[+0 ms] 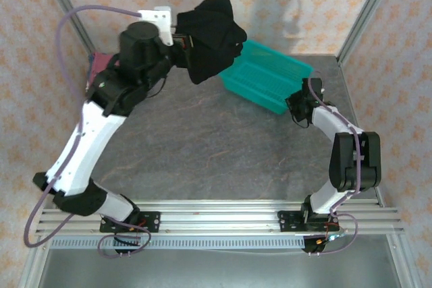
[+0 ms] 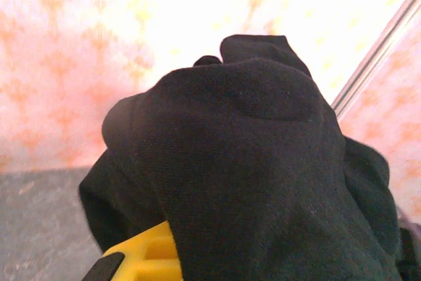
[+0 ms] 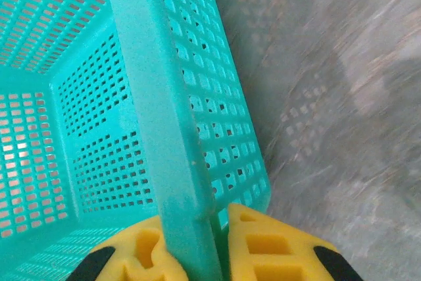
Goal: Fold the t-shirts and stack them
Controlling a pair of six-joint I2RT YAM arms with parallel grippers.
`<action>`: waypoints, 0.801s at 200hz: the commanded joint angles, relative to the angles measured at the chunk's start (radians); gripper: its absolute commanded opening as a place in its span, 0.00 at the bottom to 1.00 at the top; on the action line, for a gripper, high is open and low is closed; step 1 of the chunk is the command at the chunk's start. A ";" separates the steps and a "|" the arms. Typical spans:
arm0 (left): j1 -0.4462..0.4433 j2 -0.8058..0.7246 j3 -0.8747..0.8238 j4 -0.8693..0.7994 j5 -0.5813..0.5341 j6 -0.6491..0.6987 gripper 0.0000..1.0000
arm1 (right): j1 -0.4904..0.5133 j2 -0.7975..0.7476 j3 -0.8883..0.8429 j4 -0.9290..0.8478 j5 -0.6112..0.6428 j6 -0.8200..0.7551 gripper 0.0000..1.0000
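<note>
The basket reaches at a slant toward the middle of the table, so my right gripper will next swing it toward the table's bare back corner (image 1: pixel 328 67) beside it and let go of the basket's rim.
A black t-shirt (image 1: pixel 212 35) hangs bunched in the air above the back middle of the table, held up by my left gripper (image 1: pixel 183 40). In the left wrist view the black cloth (image 2: pixel 250 176) drapes over the jaws and hides them, leaving one yellow finger (image 2: pixel 148 258) showing at the bottom. A bit of dark red cloth (image 1: pixel 100 64) peeks out behind the left arm at the far left. My right gripper (image 1: pixel 298 107) is shut on the rim of the teal mesh basket (image 1: pixel 266 75); its yellow fingers (image 3: pixel 273 248) clamp that rim (image 3: pixel 177 215) from both sides.
The teal basket's inside (image 3: pixel 59 110) holds nothing that I can see and stands at the back right of the grey table (image 1: pixel 202 146). Metal frame posts (image 1: pixel 361 11) and patterned walls enclose the back and sides. An aluminium rail (image 1: pixel 216 217) runs along the near edge.
</note>
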 commanded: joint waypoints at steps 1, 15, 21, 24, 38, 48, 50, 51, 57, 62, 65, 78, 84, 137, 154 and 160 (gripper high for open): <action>-0.004 0.004 -0.015 -0.090 -0.016 0.033 0.00 | -0.026 0.028 0.003 -0.016 0.204 0.214 0.00; -0.004 -0.016 -0.046 -0.102 -0.013 0.047 0.00 | -0.031 0.051 0.027 -0.031 0.244 0.261 0.00; -0.005 -0.022 -0.064 -0.106 -0.011 0.051 0.00 | -0.031 0.061 0.035 -0.037 0.259 0.284 0.00; -0.004 -0.025 -0.073 -0.107 -0.008 0.052 0.00 | -0.031 0.063 0.038 -0.040 0.269 0.296 0.00; -0.004 -0.043 -0.126 -0.099 0.010 0.049 0.00 | -0.031 0.069 0.038 -0.054 0.317 0.362 0.00; -0.004 -0.055 -0.169 -0.084 0.023 0.045 0.00 | -0.031 0.071 0.035 -0.056 0.343 0.408 0.00; -0.004 -0.057 -0.178 -0.083 0.025 0.042 0.00 | -0.031 0.072 0.035 -0.058 0.347 0.416 0.00; -0.004 -0.057 -0.181 -0.081 0.028 0.042 0.00 | -0.031 0.072 0.035 -0.059 0.350 0.420 0.00; -0.004 -0.061 -0.198 -0.077 0.034 0.042 0.00 | -0.031 0.071 0.034 -0.068 0.366 0.447 0.00; -0.004 -0.062 -0.211 -0.076 0.044 0.041 0.00 | -0.030 0.067 0.031 -0.077 0.380 0.470 0.00; -0.004 -0.061 -0.216 -0.076 0.051 0.041 0.00 | -0.031 0.065 0.030 -0.081 0.389 0.485 0.00; -0.004 -0.062 -0.244 -0.076 0.073 0.034 0.00 | -0.031 0.047 0.000 -0.070 0.420 0.551 0.00; -0.005 -0.065 -0.260 -0.073 0.081 0.029 0.00 | -0.032 0.036 -0.016 -0.064 0.433 0.582 0.00; -0.006 -0.093 -0.417 -0.014 0.153 -0.009 0.00 | -0.038 -0.080 -0.108 -0.112 0.522 0.745 0.00; -0.007 -0.076 -0.454 0.013 0.207 -0.026 0.00 | -0.047 -0.078 -0.114 -0.091 0.530 0.740 0.00; -0.007 -0.067 -0.468 0.027 0.227 -0.035 0.00 | -0.054 -0.067 -0.105 -0.087 0.505 0.731 0.00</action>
